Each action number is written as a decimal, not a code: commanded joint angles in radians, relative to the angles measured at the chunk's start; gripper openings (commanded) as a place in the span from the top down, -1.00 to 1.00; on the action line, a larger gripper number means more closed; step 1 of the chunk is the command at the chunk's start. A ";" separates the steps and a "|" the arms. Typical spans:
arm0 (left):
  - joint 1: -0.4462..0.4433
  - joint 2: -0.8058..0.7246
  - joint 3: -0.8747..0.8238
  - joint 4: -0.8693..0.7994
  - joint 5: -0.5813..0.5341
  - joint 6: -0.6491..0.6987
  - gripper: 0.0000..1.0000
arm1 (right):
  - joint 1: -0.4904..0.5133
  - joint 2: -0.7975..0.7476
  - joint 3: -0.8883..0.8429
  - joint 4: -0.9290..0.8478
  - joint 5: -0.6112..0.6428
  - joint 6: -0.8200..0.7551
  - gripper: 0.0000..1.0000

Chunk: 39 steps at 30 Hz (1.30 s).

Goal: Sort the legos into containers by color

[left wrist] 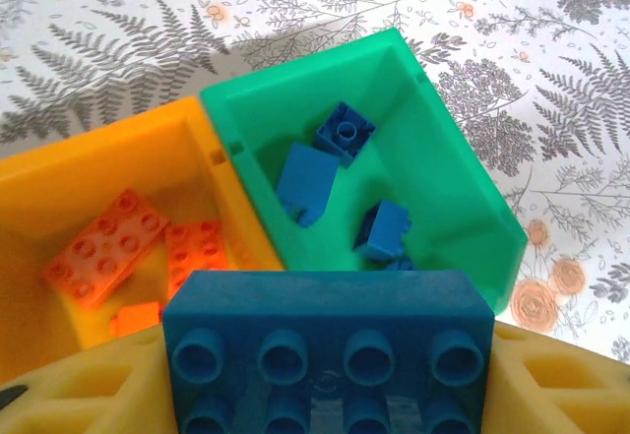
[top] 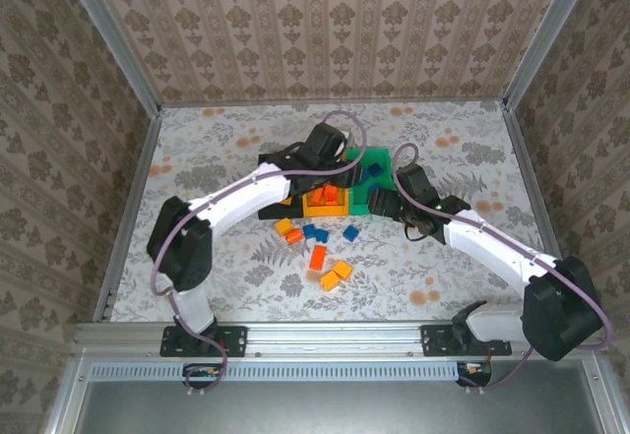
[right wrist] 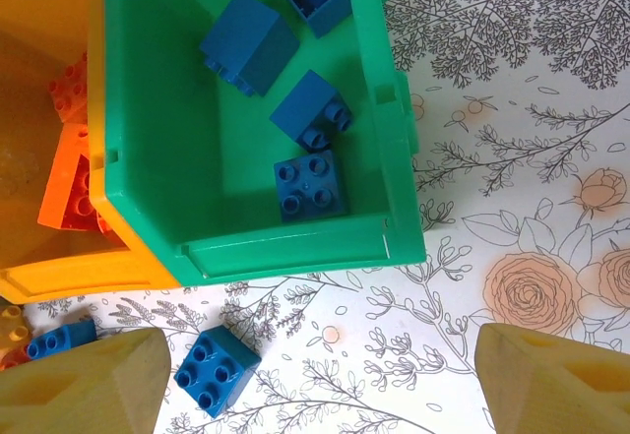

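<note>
I will move my left gripper off the seam and release the large blue lego over the green container, which already holds blue legos.
My left gripper (left wrist: 325, 395) is shut on a large blue lego (left wrist: 328, 336), held above the seam between the orange-yellow container (left wrist: 98, 158) and the green container (left wrist: 463, 168). Red-orange legos (left wrist: 108, 247) lie in the orange-yellow one, and several blue legos (left wrist: 305, 178) lie in the green one. My right gripper (right wrist: 320, 385) stands open over the table just in front of the green container (right wrist: 295, 257), with nothing between its fingers. A small blue lego (right wrist: 217, 370) lies on the table beside its left finger (right wrist: 84, 385). From above, the left gripper (top: 335, 163) hangs over the containers and the right gripper (top: 386, 203) sits beside them.
Loose legos lie on the table in front of the containers: three yellow-orange (top: 286, 227), three blue (top: 315, 231), two (top: 350, 232) red-orange (top: 319, 257). The black container (top: 268, 161) is mostly hidden under the left arm. Patterned walls enclose the table.
</note>
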 commanded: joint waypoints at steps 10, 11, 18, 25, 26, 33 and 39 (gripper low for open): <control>0.021 0.261 0.290 -0.034 0.154 -0.019 -0.12 | 0.000 -0.041 -0.025 -0.025 0.034 -0.015 -0.65; 0.021 0.273 0.306 -0.037 0.162 -0.025 -0.15 | 0.000 -0.040 -0.026 -0.023 0.033 -0.016 -0.66; 0.023 0.292 0.334 -0.021 0.194 -0.057 -0.50 | 0.000 -0.034 -0.026 -0.020 0.030 -0.019 -0.66; 0.032 0.210 0.271 0.015 0.195 -0.080 -0.79 | 0.004 -0.026 -0.026 -0.012 0.017 -0.017 -0.67; 0.037 0.185 0.244 0.029 0.194 -0.086 -0.82 | 0.006 -0.025 -0.026 -0.009 0.013 -0.016 -0.67; 0.083 -0.068 -0.054 0.180 0.189 -0.145 -0.99 | 0.062 -0.004 -0.012 0.006 0.008 -0.008 -0.68; 0.087 -0.378 -0.359 0.211 0.110 -0.160 -1.00 | 0.163 0.081 0.017 0.031 0.030 0.027 -0.69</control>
